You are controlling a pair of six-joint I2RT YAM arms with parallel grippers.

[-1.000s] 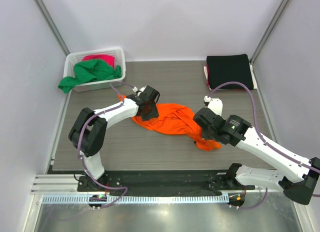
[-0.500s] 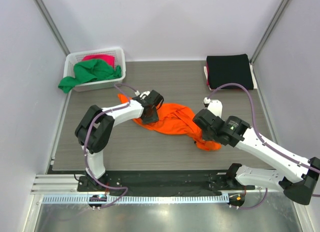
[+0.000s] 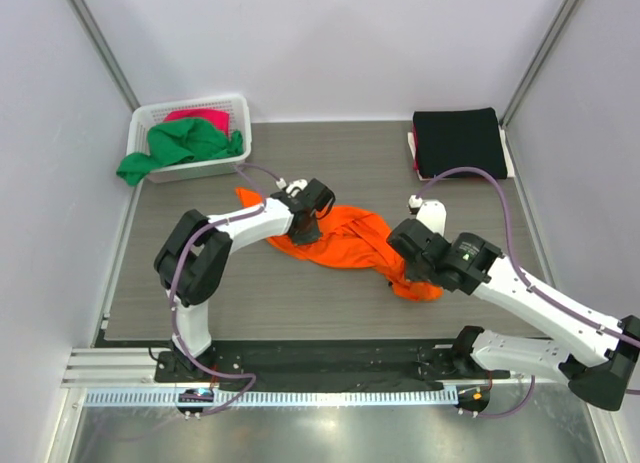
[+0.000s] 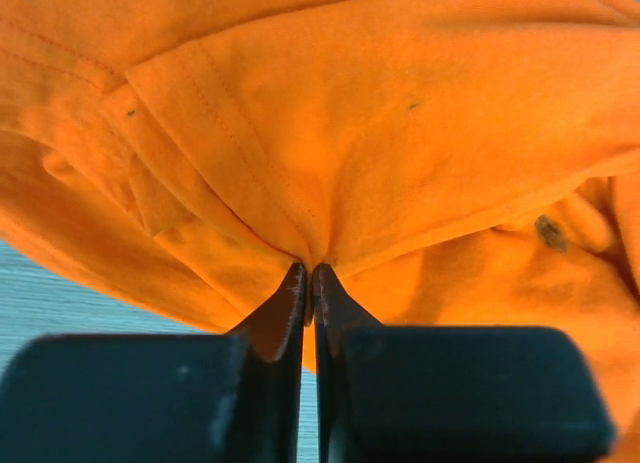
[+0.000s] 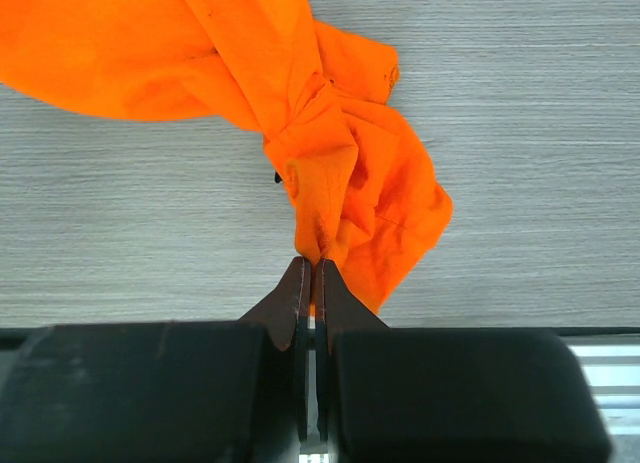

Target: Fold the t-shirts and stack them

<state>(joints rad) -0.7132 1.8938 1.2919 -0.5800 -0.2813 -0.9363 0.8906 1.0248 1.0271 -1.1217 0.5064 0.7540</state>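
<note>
My right gripper lifts next, carries the fold outward and lets it go well above the bare tabletop by the black t-shirt, since the orange t-shirt (image 3: pixel 345 238) lies bunched.
The bright orange t-shirt (image 3: pixel 345 238) lies bunched across the middle of the table. My left gripper (image 3: pixel 305 226) is shut on a pinch of its cloth near the left end; in the left wrist view (image 4: pixel 308 273) the orange t-shirt (image 4: pixel 400 133) fills the frame. My right gripper (image 3: pixel 408 270) is shut on a gathered fold at the shirt's right end, shown in the right wrist view (image 5: pixel 314 263) with the shirt (image 5: pixel 330 173) hanging from the tips. A folded black t-shirt (image 3: pixel 458 141) lies at the back right. Green (image 3: pixel 180 143) and magenta-pink (image 3: pixel 200 116) t-shirts lie in the basket.
The white lattice basket (image 3: pixel 240 111) stands at the back left, with green cloth spilling over its left side. The black shirt rests on something white (image 3: pixel 411 143). Grey walls close in the table on three sides. The table's near edge (image 3: pixel 300 338) runs behind the arm bases.
My left gripper has moved a little to the right and nearer along the shirt's left part, closing on the cloth. The right gripper has barely moved.
</note>
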